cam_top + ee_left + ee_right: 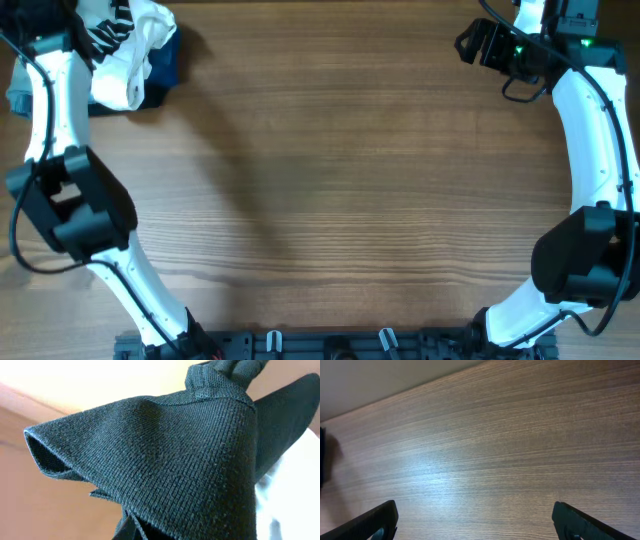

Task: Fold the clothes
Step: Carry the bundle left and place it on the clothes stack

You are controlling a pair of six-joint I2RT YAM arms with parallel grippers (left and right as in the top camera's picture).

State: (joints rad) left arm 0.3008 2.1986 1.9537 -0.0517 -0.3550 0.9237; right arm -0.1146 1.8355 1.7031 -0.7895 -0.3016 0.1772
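Note:
Next, the left gripper brings the black T-shirt [175, 460] down across the pile's white garment [294, 485] and releases it. The white garment lies below the left gripper and to its right in the overhead view.
The black T-shirt [175, 460] fills the left wrist view as a bunched, ribbed black fold lifted off the table. My left gripper [134, 529] is almost hidden under it. Only a dark fingertip shows at the bottom edge, with the cloth running into it, so it looks shut on the shirt. In the overhead view the left arm [45, 90] reaches to the far left corner over the clothes pile, and the black shirt does not show clearly there. My right gripper [475, 520] is open and empty above bare wood at the far right [485, 45].
A white garment with black lettering [135, 60] lies in the far left corner on a navy garment [168, 62]. A light-blue piece [18, 100] lies at the left edge. White cloth [295, 495] shows behind the black fold. The wooden table [340, 190] spans the view.

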